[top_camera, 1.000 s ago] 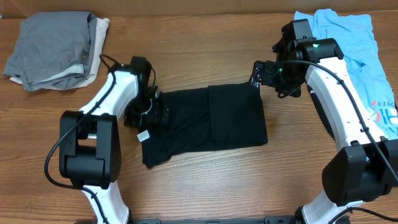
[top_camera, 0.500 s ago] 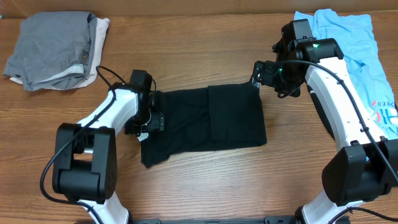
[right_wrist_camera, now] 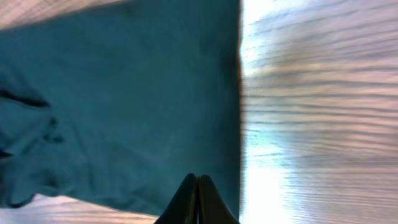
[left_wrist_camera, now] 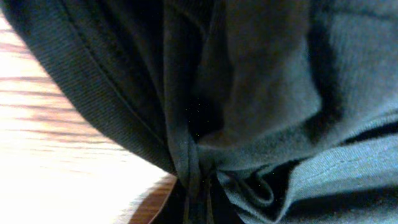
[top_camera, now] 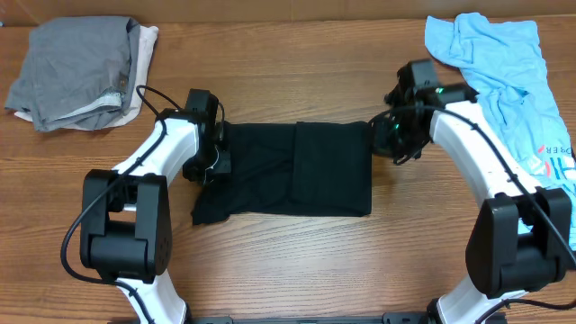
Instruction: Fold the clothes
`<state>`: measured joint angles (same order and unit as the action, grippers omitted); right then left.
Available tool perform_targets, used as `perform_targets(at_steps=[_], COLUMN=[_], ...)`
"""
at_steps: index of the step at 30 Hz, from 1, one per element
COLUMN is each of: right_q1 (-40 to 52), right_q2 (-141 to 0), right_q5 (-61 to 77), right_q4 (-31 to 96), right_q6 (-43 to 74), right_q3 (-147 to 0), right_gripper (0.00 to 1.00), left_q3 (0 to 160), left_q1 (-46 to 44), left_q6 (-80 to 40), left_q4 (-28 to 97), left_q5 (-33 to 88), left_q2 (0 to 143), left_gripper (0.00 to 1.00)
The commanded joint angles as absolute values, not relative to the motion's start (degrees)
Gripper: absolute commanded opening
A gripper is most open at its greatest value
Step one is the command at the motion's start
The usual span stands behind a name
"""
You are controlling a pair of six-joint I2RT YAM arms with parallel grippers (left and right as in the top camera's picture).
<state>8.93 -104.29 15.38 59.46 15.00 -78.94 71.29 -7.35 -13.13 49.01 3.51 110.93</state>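
Observation:
The shirt's flat panel is right of my left gripper in the overhead view, so I will lift the fold, carry it over and release it.
A black T-shirt, one of the clothes, lies folded into a rough rectangle mid-table. My left gripper sits at its left edge. In the left wrist view the left gripper is shut on a bunched pleat of the black T-shirt. My right gripper is at the shirt's upper right corner. In the right wrist view the right gripper has its tips shut together just above the black T-shirt, just inside its straight edge. The cloth there stays flat.
A grey garment lies on an off-white one at the far left corner. A light-blue shirt is spread at the far right, partly under my right arm. Bare wood table lies in front of the black shirt.
Both grippers went from open to shut. The left moved up along the shirt's left edge. The right came down and left onto the corner. The shirt's right edge drew inward.

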Motion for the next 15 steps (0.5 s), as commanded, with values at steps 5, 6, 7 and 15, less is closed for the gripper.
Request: perform_targets(at_steps=[5, 6, 7, 15], right_q1=[10.2, 10.3, 10.3, 10.8], right_q2=[-103.1, -103.1, -103.1, -104.1], right_q5=[23.8, 24.4, 24.8, 26.3], right_q4=[49.4, 48.3, 47.2, 40.5], right_q6=[15.0, 15.0, 15.2, 17.9], right_q3=[-66.9, -66.0, -65.1, -59.8], right_gripper=[0.04, 0.04, 0.04, 0.04], left_q3=[84.8, 86.2, 87.5, 101.2], left_q1=[-6.8, -6.8, -6.9, -11.2], left_q6=[-10.2, -9.8, -9.4, -7.6], left_q4=[58.5, 59.5, 60.6, 68.6], left_q5=[-0.6, -0.6, -0.6, -0.4], left_q2=[111.9, 111.9, 111.9, 111.9], left_gripper=[0.04, 0.04, 0.04, 0.04])
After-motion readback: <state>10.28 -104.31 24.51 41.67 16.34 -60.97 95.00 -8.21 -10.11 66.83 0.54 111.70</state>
